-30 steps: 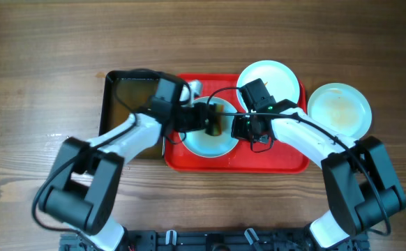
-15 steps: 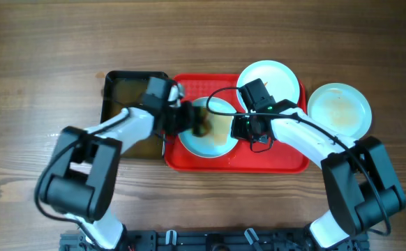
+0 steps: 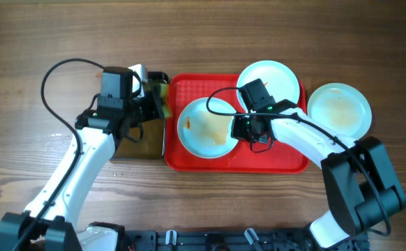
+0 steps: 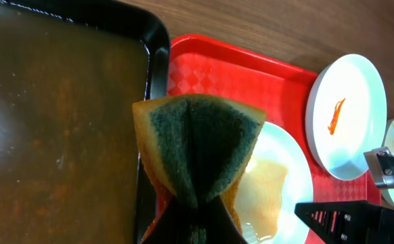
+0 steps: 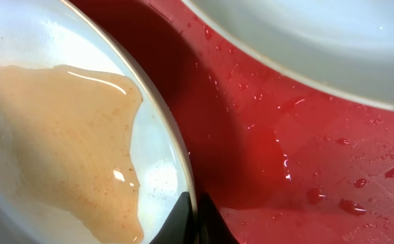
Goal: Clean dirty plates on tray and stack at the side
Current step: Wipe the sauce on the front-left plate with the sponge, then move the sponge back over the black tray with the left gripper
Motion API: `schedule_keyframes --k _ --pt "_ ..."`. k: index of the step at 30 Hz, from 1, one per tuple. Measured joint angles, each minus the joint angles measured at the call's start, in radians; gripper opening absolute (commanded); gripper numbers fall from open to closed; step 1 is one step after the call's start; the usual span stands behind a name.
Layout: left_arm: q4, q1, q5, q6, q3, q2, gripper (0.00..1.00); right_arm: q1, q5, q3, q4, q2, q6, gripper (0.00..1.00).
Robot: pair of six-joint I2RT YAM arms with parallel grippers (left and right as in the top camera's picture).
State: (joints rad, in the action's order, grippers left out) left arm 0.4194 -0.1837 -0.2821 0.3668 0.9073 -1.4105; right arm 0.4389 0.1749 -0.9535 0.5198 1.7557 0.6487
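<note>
I should move my left gripper to the left in the overhead view and down into the water in the black tray to let go of the sponge (image 4: 197,146), because the sponge is hanging over the black tray's edge.
A pale plate (image 3: 206,127) with a brown watery smear lies on the red tray (image 3: 259,162). My right gripper (image 3: 241,129) is shut on its right rim, as the right wrist view shows (image 5: 191,215). A second plate (image 3: 269,82) with an orange squiggle rests on the tray's far right corner. A third plate (image 3: 339,108) lies on the table to the right of the tray. My left gripper (image 3: 154,104) is shut on a yellow and green sponge (image 4: 197,146) and holds it over the black tray's right edge.
The black tray (image 3: 123,146) of brownish water (image 4: 55,108) stands against the red tray's left side. Water drops (image 5: 349,203) lie on the red tray. Wooden table (image 3: 203,35) lies all round.
My left gripper has moved left with the sponge, off the middle plate to the black tray's edge. The right gripper has kept its hold on the plate's rim.
</note>
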Motion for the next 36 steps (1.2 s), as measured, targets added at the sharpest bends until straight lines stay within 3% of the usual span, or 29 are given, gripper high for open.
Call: schedule_keyframes --k 7,8,11,15,22,31,36 --pt "-0.082 -0.135 -0.076 -0.006 0.0 -0.164 0.04 0.0 0.0 0.0 0.0 0.0 0.0 0.06" --pt "-0.094 -0.161 -0.082 -0.007 0.0 -0.19 0.04 0.0 0.0 0.0 0.0 0.0 0.0 0.17" --pt "-0.106 -0.197 -0.07 -0.007 0.0 -0.236 0.04 0.0 -0.001 0.0 -0.005 0.0 -0.01 0.22" --pt "-0.093 -0.153 0.002 -0.01 0.0 -0.231 0.04 0.0 -0.001 0.001 -0.041 0.0 -0.016 0.13" --pt "0.034 0.028 0.171 -0.026 0.0 -0.196 0.04 0.0 -0.001 0.001 -0.045 0.0 -0.018 0.12" --pt "0.06 0.034 0.12 -0.091 0.008 -0.132 0.04 0.0 -0.001 0.001 -0.045 0.0 -0.018 0.12" --pt "0.127 0.074 0.246 -0.111 0.036 -0.043 0.04 0.0 -0.001 0.001 -0.045 0.0 -0.018 0.12"
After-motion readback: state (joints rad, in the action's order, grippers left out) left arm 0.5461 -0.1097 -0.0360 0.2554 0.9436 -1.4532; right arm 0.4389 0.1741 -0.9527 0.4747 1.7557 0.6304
